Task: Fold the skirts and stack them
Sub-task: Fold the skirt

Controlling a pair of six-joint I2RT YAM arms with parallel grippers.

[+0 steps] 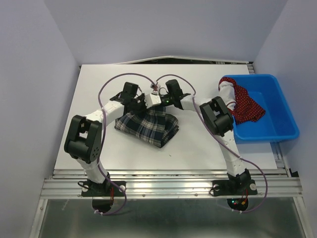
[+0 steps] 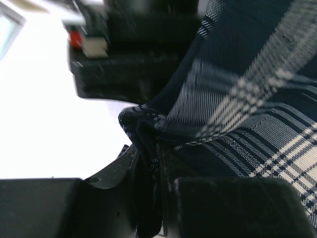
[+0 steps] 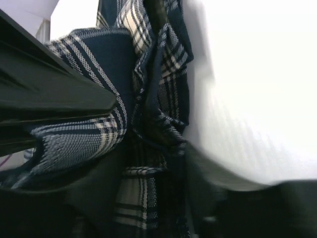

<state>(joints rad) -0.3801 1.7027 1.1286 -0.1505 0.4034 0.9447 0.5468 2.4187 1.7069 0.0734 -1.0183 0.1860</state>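
Observation:
The cloth lies bunched, so the left gripper will pull its pinched far edge outward over the bare tabletop beyond the plaid skirt and let it go.
The plaid skirt (image 1: 147, 126) lies bunched on the white table (image 1: 198, 144), left of centre. My left gripper (image 1: 139, 106) is shut on its far edge; in the left wrist view the plaid cloth (image 2: 257, 119) is pinched between my jaws. My right gripper (image 1: 150, 102) is right beside it, opening at the far edge; the right wrist view shows plaid folds (image 3: 148, 148) between its fingers. The red polka-dot skirt (image 1: 246, 105) hangs over the left rim of the blue bin (image 1: 277, 126).
The blue bin stands at the table's right edge. Purple cables loop over both arms near the back of the table. The two wrists crowd close together above the plaid skirt.

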